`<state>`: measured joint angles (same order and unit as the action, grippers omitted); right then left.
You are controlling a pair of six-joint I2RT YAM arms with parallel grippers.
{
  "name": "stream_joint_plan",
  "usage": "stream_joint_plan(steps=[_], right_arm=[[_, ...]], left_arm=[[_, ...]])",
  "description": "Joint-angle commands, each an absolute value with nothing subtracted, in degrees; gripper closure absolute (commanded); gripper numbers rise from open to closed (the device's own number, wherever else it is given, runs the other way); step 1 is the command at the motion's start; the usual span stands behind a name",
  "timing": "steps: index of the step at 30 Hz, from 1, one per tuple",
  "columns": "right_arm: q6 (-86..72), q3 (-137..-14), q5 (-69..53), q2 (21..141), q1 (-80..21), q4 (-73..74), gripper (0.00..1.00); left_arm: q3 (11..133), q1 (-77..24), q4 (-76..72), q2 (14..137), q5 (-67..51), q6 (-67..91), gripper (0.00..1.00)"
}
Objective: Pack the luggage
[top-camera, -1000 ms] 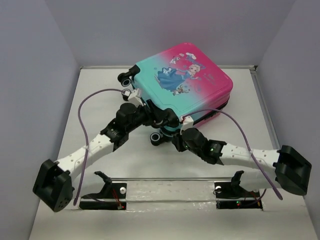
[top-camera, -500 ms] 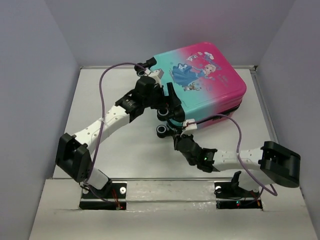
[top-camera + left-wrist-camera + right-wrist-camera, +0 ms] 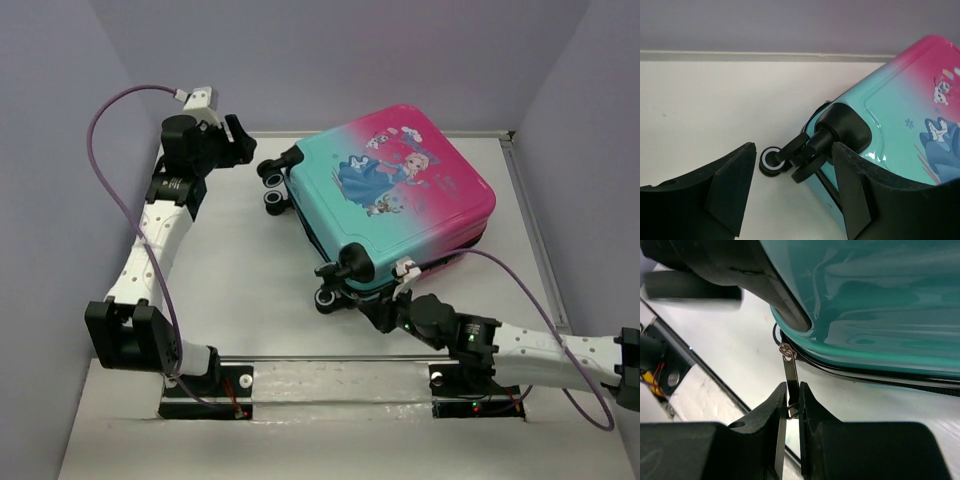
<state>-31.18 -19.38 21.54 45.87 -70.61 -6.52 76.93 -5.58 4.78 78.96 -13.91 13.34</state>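
The robot's right gripper should next move outward along the zipper seam and let go of the pull, because that seam continues from the near teal corner along the case's side.
The luggage, a small pink-to-teal hard-shell suitcase with a cartoon princess print, lies closed on the table at the back right, its black wheels toward the left and front. My right gripper is shut on the metal zipper pull at the case's near teal corner; in the top view it sits under that corner. My left gripper is open and empty at the far left, raised beside the case's back wheels. The lining is hidden.
Grey walls close in the table at the back and both sides. A metal rail with the arm bases runs along the near edge. The left arm's purple cable loops high at the left.
My left arm let go of the case and swung back to the far left. The suitcase turned and slid nearer. My right gripper moved right and nearer, under the case's front corner.
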Motion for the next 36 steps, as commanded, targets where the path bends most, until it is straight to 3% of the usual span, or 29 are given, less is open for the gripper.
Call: stream_joint_plan(steps=[1, 8, 21, 25, 27, 30, 31, 32, 33, 34, 36], right_arm=[[-32.78, -20.56, 13.71, 36.40, -72.42, -2.84, 0.93], [-31.73, -20.83, 16.96, 32.45, -71.90, 3.60, 0.93], [-31.20, -21.09, 16.87, 30.15, -70.84, 5.80, 0.93], [-31.20, -21.01, 17.31, 29.44, -70.31, 5.98, 0.93], [-31.11, -21.09, 16.79, 29.36, -69.61, 6.15, 0.93], [-30.76, -21.36, 16.61, 29.53, -68.47, 6.24, 0.93], [-30.59, -21.53, 16.52, 29.53, -67.86, 6.59, 0.93], [-30.41, -21.71, 16.35, 29.36, -67.85, 6.68, 0.93], [-30.15, -21.80, 16.17, 29.44, -67.16, 6.77, 0.93], [-29.89, -22.06, 15.74, 29.53, -66.54, 6.77, 0.93], [-28.39, -23.55, 14.07, 30.93, -63.03, 6.77, 0.93]], left_arm=[[74.89, -6.77, 1.23, 81.82, -23.54, 0.28, 0.24], [71.46, -7.29, -0.70, 82.79, -34.19, -3.96, 0.22], [78.75, -13.88, 8.70, 92.01, -28.58, -10.45, 0.21], [77.87, -14.06, 7.56, 92.29, -24.79, -10.20, 0.48], [77.78, -14.15, 7.12, 92.55, -23.91, -10.11, 0.50], [77.52, -14.15, 7.30, 94.04, -21.89, -9.76, 0.41], [77.08, -14.15, 7.03, 94.13, -22.06, -9.76, 0.43], [76.65, -14.15, 6.34, 94.22, -22.67, -9.32, 0.50], [76.03, -14.15, 5.81, 94.22, -22.68, -8.88, 0.65], [74.63, -14.15, 4.50, 94.04, -23.55, -8.53, 0.90], [72.44, -14.15, 3.35, 93.52, -21.90, -6.95, 0.94]])
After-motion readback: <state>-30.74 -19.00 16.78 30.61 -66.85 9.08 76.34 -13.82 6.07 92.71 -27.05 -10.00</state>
